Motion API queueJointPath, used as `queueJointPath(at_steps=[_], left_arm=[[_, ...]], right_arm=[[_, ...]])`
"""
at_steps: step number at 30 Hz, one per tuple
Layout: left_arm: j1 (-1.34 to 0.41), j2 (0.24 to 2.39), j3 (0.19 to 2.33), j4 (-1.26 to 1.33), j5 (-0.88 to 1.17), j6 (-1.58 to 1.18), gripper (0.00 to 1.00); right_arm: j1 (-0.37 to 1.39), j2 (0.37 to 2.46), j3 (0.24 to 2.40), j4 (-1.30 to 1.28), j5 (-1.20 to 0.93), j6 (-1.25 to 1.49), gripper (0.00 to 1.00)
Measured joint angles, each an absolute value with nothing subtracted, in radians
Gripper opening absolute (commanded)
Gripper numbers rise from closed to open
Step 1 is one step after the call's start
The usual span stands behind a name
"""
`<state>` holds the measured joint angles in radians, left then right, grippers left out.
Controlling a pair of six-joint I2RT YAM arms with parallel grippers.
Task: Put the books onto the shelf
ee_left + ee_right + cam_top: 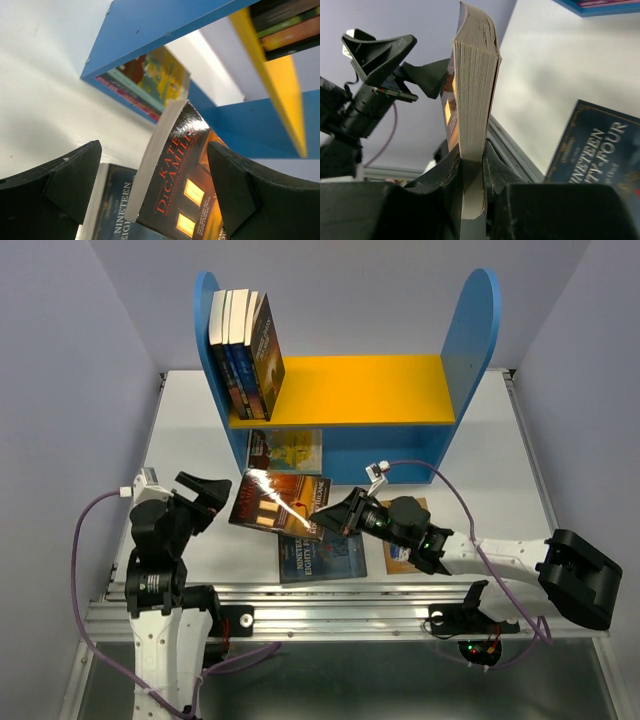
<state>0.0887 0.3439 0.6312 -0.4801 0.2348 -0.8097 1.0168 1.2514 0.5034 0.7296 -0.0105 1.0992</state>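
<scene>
I will next use my right gripper to carry the held book outward onto a flat stack topped by the yellow-teal book (288,451), and let go of it there.
My right gripper (332,514) (472,167) is shut on the edge of a dark brown and orange book (280,502) (475,95), which hangs tilted above the table. At that book's (175,185) other end my left gripper (214,494) (155,167) is open, its fingers wide on either side without touching it. On the blue shelf (478,330) with its yellow board (350,390), several books (245,350) stand at the left end. A yellow-teal book (288,451) (145,80) lies at the lower compartment. A dark blue book (325,558) (117,210) (595,150) lies flat below the held one.
A tan book (398,559) lies on the table, partly under my right arm. The metal rail (330,598) runs along the near table edge. The yellow board's right part holds no books. Lilac walls close in both sides.
</scene>
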Motion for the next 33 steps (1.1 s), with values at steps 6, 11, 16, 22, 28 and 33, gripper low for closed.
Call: queueJointPath(at_steps=[6, 11, 16, 22, 28, 33], left_arm=[[0.089, 0.455, 0.629, -0.479, 0.262, -0.752, 0.99], [0.089, 0.409, 0.629, -0.475, 0.255, -0.738, 0.99], [0.089, 0.398, 0.629, -0.462, 0.254, -0.725, 0.99], [0.089, 0.409, 0.629, -0.462, 0.253, -0.703, 0.99], [0.089, 0.398, 0.629, -0.462, 0.253, -0.692, 0.99], [0.089, 0.394, 0.629, -0.461, 0.254, -0.683, 0.99]], right_arm=[[0.923, 1.262, 0.480, 0.710, -0.087, 1.007, 0.01], [0.849, 1.299, 0.480, 0.712, -0.129, 0.931, 0.01], [0.790, 1.344, 0.499, 0.711, -0.167, 0.863, 0.01], [0.728, 1.420, 0.569, 0.715, -0.209, 0.781, 0.01], [0.714, 1.465, 0.633, 0.720, -0.210, 0.727, 0.01], [0.701, 1.536, 0.688, 0.725, -0.218, 0.706, 0.01]])
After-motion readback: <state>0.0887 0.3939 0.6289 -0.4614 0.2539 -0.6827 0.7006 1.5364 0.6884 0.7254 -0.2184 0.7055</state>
